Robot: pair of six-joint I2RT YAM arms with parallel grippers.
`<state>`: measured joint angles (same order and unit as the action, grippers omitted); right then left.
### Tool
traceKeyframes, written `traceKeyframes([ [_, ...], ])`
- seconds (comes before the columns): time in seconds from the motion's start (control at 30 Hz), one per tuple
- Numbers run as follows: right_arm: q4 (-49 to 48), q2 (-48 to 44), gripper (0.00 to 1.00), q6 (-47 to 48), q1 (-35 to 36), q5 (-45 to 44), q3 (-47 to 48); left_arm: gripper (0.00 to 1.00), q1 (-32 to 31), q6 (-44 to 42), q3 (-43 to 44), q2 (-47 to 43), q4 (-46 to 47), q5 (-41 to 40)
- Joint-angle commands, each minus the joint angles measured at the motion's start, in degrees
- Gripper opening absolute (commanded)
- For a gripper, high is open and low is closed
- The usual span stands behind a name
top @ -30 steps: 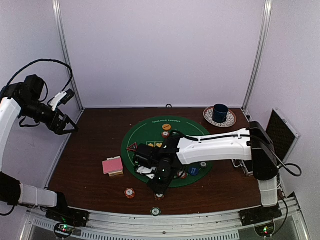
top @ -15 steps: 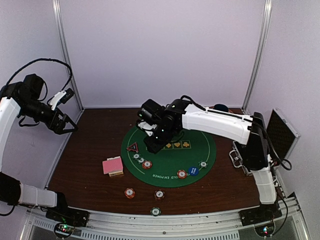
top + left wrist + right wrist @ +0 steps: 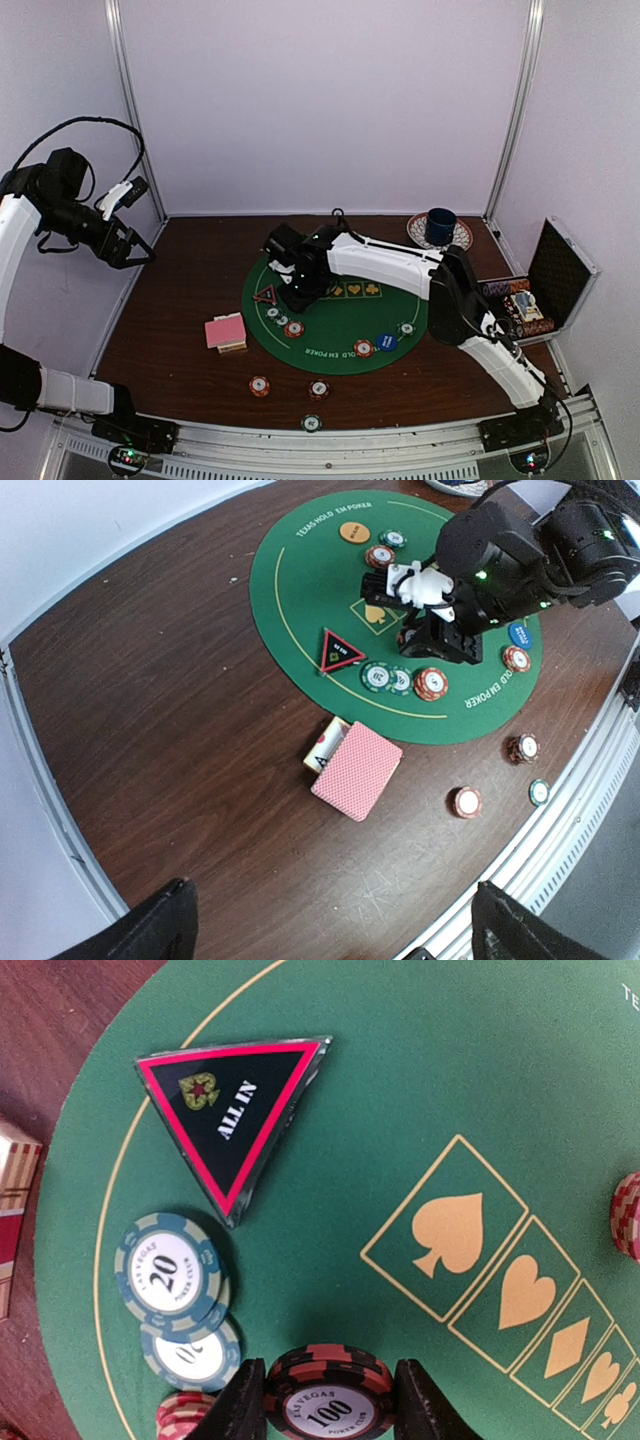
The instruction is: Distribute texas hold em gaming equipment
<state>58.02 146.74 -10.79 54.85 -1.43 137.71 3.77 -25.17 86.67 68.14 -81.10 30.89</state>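
The mat is bare between the green chips and the spade print. I will lower my right gripper onto that gap and let go of the red-and-black stack.
My right gripper [image 3: 330, 1407] is shut on a short stack of red-and-black "100" poker chips [image 3: 330, 1392], held low over the round green mat [image 3: 400, 1090]. Beside it lie two green "20" chips [image 3: 170, 1270], a red chip stack [image 3: 185, 1415] and the red-black "ALL IN" triangle marker [image 3: 235, 1110]. From above, the right gripper [image 3: 292, 280] is over the mat's left half, by the triangle marker [image 3: 265, 294]. A pink-backed deck of cards [image 3: 225, 331] lies left of the mat. High at the far left, my left gripper [image 3: 128, 246] stands open and empty, its fingers [image 3: 140, 930] wide apart.
Loose chips [image 3: 259, 385] lie on the brown table near the front edge, more chips [image 3: 364, 348] and a blue disc [image 3: 387, 342] on the mat. A dark blue cup [image 3: 440, 226] on a saucer is at the back right. An open black case [image 3: 560, 265] is at the right.
The right arm swung from the mat's near edge to its left-centre, still holding the chips. An orange-red chip it had covered now shows. The left arm has not moved.
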Motion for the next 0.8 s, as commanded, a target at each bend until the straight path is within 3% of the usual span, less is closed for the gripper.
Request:
traceKeyframes([
  [0.0,-3.05,1.38,0.08,-1.08,-1.05,0.21,2.82,0.98,0.17,-0.66,0.47,-0.43,0.20,0.81],
  [0.17,-3.08,3.91,0.14,-1.43,-1.32,1.22,4.59,0.98,0.18,-0.76,0.16,-0.57,0.40,0.88],
  [0.27,-3.16,4.85,0.26,-1.90,-1.47,1.26,4.59,0.98,0.18,-0.76,0.09,-0.72,0.38,0.76],
  [0.37,-3.09,5.08,0.46,-2.04,-1.50,1.26,4.59,0.98,0.18,-0.75,-0.06,-0.88,0.57,0.49],
  [0.53,-2.90,3.82,0.64,-1.59,-1.58,1.29,4.89,0.97,0.18,-0.38,-0.02,-1.06,0.66,0.75],
  [0.77,-1.75,-2.14,0.67,-0.55,-1.50,0.72,4.24,0.98,0.18,0.25,0.25,-1.25,0.80,0.28],
])
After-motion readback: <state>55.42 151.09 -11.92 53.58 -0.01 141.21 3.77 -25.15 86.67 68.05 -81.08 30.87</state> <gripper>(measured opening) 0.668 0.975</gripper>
